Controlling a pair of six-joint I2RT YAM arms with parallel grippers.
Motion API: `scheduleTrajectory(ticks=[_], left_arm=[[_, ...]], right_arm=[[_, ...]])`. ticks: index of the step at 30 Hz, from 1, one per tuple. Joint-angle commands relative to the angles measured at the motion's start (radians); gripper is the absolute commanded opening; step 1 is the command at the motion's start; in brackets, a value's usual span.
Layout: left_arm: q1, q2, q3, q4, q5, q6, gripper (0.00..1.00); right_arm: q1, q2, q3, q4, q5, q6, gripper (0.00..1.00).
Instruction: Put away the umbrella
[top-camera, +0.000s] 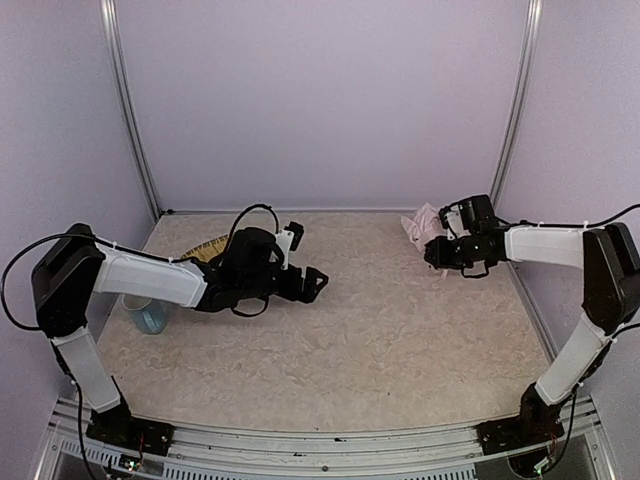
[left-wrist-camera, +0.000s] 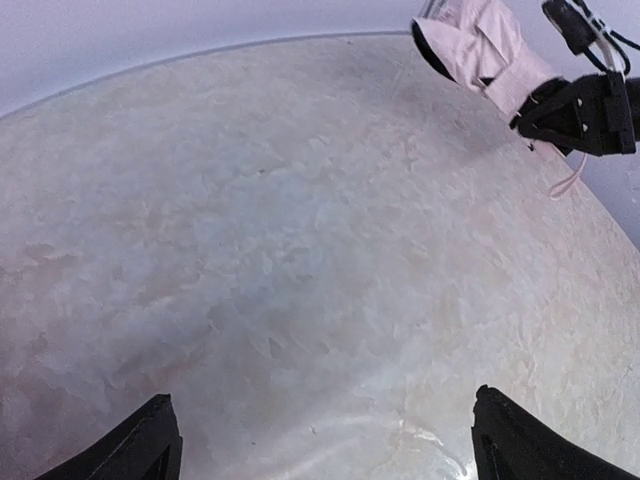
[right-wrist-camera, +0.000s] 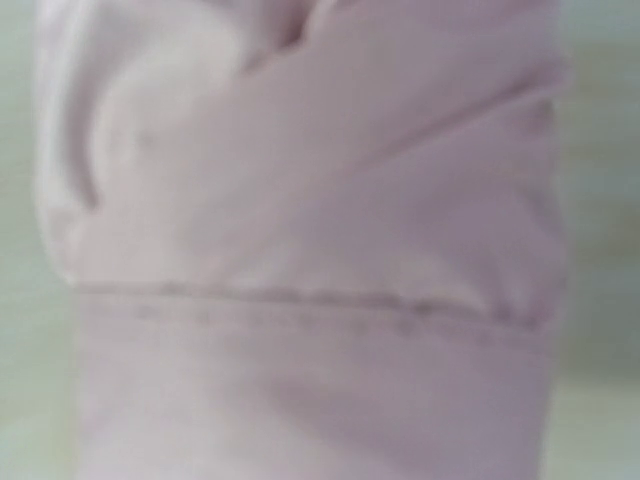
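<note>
I need to move my right gripper down toward the side next and let go of the umbrella (top-camera: 424, 222), because bare tabletop is below the gripper, to its right in the top view.
The umbrella (top-camera: 424, 222) is folded into a pale pink bundle at the back right of the table, near the wall. My right gripper (top-camera: 438, 250) is shut on its near end. The left wrist view shows this from across the table: the umbrella (left-wrist-camera: 485, 45) juts out of the black right gripper (left-wrist-camera: 560, 105), with a thin pink strap hanging below. In the right wrist view the pink fabric of the umbrella (right-wrist-camera: 300, 250) fills the frame and hides the fingers. My left gripper (top-camera: 312, 284) hovers over the middle left of the table, open, with nothing between its fingers (left-wrist-camera: 145, 445).
A woven tray (top-camera: 207, 250) lies behind the left arm at the back left. A pale blue cup (top-camera: 150, 316) stands under the left arm's forearm. Lilac walls and metal posts (top-camera: 515, 100) close in the table at the back and sides.
</note>
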Motion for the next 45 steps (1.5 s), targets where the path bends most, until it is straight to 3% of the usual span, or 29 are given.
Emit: scheduleTrajectory(ticks=[1,5,9,10,11,12,13,14,20,26,30,37,45], left_arm=[[0.009,-0.023,0.083,-0.101,-0.145,0.061,0.99],[0.013,-0.009,0.122,-0.162,-0.188,0.056,0.99],[0.016,-0.023,0.105,-0.152,-0.179,0.052,0.99],[0.018,-0.030,0.104,-0.150,-0.180,0.054,0.99],[0.020,-0.033,0.103,-0.149,-0.179,0.056,0.99],[0.023,-0.040,0.106,-0.152,-0.179,0.062,0.99],[0.026,-0.046,0.111,-0.154,-0.185,0.069,0.99],[0.030,-0.052,0.118,-0.162,-0.193,0.075,0.99],[0.096,-0.123,0.252,-0.281,-0.218,0.113,0.99],[0.215,-0.228,0.373,-0.445,-0.390,0.122,0.99],[0.375,-0.361,0.291,-0.486,-0.365,0.076,0.99],[0.607,-0.605,0.040,-0.449,-0.396,0.023,0.99],[0.670,-0.722,-0.188,-0.347,-0.444,-0.027,0.99]], right_arm=[[-0.153,0.018,0.023,-0.141,0.334,-0.113,0.00],[-0.199,0.105,0.067,-0.148,0.363,-0.135,0.00],[-0.198,0.135,0.039,-0.118,0.292,-0.136,0.03],[-0.197,0.139,0.028,-0.117,0.274,-0.143,0.14],[-0.197,0.142,0.019,-0.120,0.256,-0.154,0.34],[-0.197,0.139,0.010,-0.125,0.242,-0.167,0.55],[-0.197,0.131,0.005,-0.136,0.228,-0.181,0.88],[-0.197,0.114,0.005,-0.151,0.216,-0.195,0.98],[-0.188,-0.145,0.052,-0.285,0.231,-0.268,1.00],[-0.188,-0.434,-0.072,-0.164,0.161,-0.295,1.00],[-0.190,-0.612,-0.272,0.030,0.042,-0.268,1.00],[-0.192,-0.806,-0.557,0.275,0.052,-0.177,1.00],[-0.192,-0.942,-0.734,0.455,0.070,-0.147,1.00]])
